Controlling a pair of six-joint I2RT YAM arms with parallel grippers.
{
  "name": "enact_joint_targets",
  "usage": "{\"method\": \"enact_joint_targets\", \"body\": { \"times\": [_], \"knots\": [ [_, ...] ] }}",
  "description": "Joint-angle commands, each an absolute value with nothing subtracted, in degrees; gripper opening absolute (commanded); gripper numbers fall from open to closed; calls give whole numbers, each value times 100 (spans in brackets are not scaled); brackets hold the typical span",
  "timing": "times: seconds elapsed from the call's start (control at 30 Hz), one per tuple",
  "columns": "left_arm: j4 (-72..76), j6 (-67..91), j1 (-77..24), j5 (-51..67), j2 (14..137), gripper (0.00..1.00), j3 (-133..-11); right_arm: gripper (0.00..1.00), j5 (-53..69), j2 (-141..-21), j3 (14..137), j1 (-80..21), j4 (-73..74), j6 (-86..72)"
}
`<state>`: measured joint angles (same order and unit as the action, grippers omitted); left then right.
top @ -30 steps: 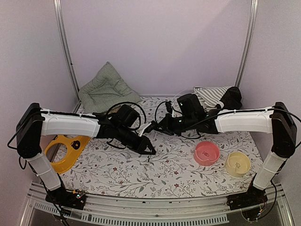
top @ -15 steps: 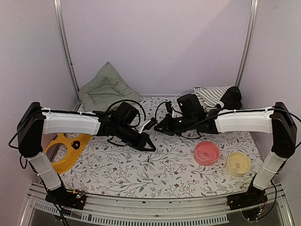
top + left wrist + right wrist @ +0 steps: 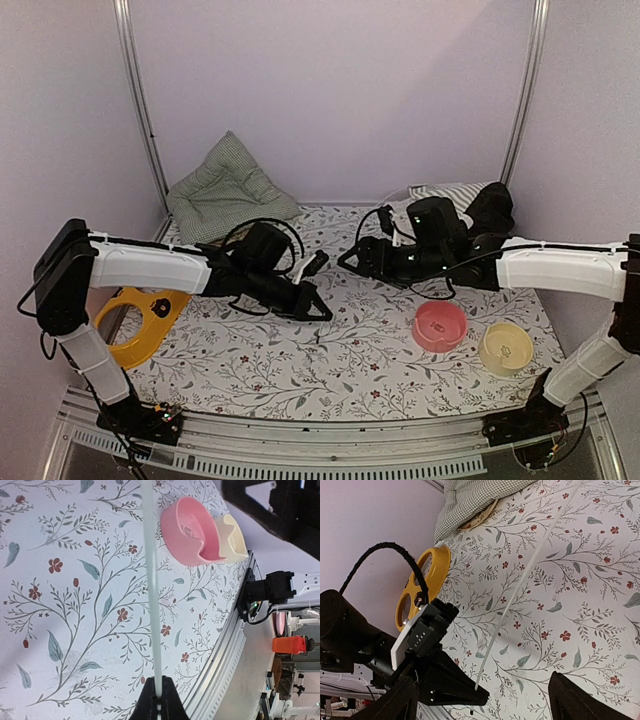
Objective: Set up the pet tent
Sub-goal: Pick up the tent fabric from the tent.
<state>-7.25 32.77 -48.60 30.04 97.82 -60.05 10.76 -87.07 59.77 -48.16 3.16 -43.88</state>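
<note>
My right gripper turns outward, to its right in the top view, and closes on the striped fabric [image 3: 452, 197] next, with the end of the white pole held.
The pet tent shows as a bundle of striped fabric [image 3: 452, 197] at the back right, behind the right arm. One thin white pole [image 3: 151, 580] runs from it across the flowered table cover. My left gripper [image 3: 159, 694] is shut on the end of that pole, low over the middle of the table [image 3: 316, 313]. In the right wrist view the pole [image 3: 520, 585] ends in the left gripper [image 3: 479, 695]. My right gripper [image 3: 352, 262] stands open just up and right of the left one, with nothing between its fingers [image 3: 580, 700].
A green checked cushion [image 3: 225, 188] leans in the back left corner. A yellow ring-shaped piece [image 3: 140, 320] lies at the left edge. A pink bowl [image 3: 440, 325] and a pale yellow bowl [image 3: 503, 348] sit front right. Walls close in on three sides.
My right gripper has opened and let go of the pole, and its arm has drawn back to the right. The left gripper stays shut on the pole end.
</note>
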Motion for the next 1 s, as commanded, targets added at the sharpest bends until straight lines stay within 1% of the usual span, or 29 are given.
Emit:
{"method": "enact_joint_targets", "body": {
  "times": [0.0,0.1,0.2,0.23,0.27,0.3,0.33,0.37,0.47,0.5,0.6,0.63,0.7,0.73,0.87,0.97],
  "knots": [
    [22,3470,-4837,2827,9519,0,-6052,93,81,-7870,5722,-4471,1145,-4079],
    [65,3489,-4848,2850,9514,0,-6104,95,-403,-7424,5658,-3765,1470,-3378],
    [93,3484,-4845,2894,9517,0,-6130,91,-961,-7281,5549,-3194,1256,-2323],
    [96,3475,-4849,2900,9525,0,-6145,91,-932,-7326,5554,-2967,1127,-1695],
    [98,3468,-4850,2907,9538,0,-6156,90,-594,-7401,5600,-2629,1010,-1311],
    [104,3457,-4848,2928,9558,0,-6179,85,-102,-7497,5641,-2278,879,-1119],
    [101,3447,-4843,2955,9581,0,-6197,77,223,-7588,5697,-1980,757,-873],
    [97,3438,-4844,2980,9590,0,-6223,70,213,-7683,5726,-1860,615,-675],
    [75,3409,-4846,3026,9619,0,-6287,70,-535,-7921,5436,-1843,-243,611],
    [71,3404,-4850,3044,9624,0,-6299,68,-645,-7964,5259,-1845,-643,1037],
    [38,3364,-4839,3089,9624,0,-6351,67,-781,-8073,4784,-1852,-1931,2218],
    [23,3352,-4833,3104,9624,0,-6362,66,-827,-8129,4730,-1854,-2126,2407],
    [13,3340,-4811,3130,9620,0,-6372,61,-806,-8268,4648,-1847,-2494,2948],
    [28,3340,-4804,3155,9624,0,-6380,60,-822,-8331,4603,-1846,-2706,3213],
    [70,3332,-4799,3249,9650,0,-6466,63,-1264,-8869,4545,-1840,-3644,4061],
    [48,3302,-4792,3264,9656,0,-6536,64,-1284,-9257,4550,-1833,-4144,4526]
  ]
}}
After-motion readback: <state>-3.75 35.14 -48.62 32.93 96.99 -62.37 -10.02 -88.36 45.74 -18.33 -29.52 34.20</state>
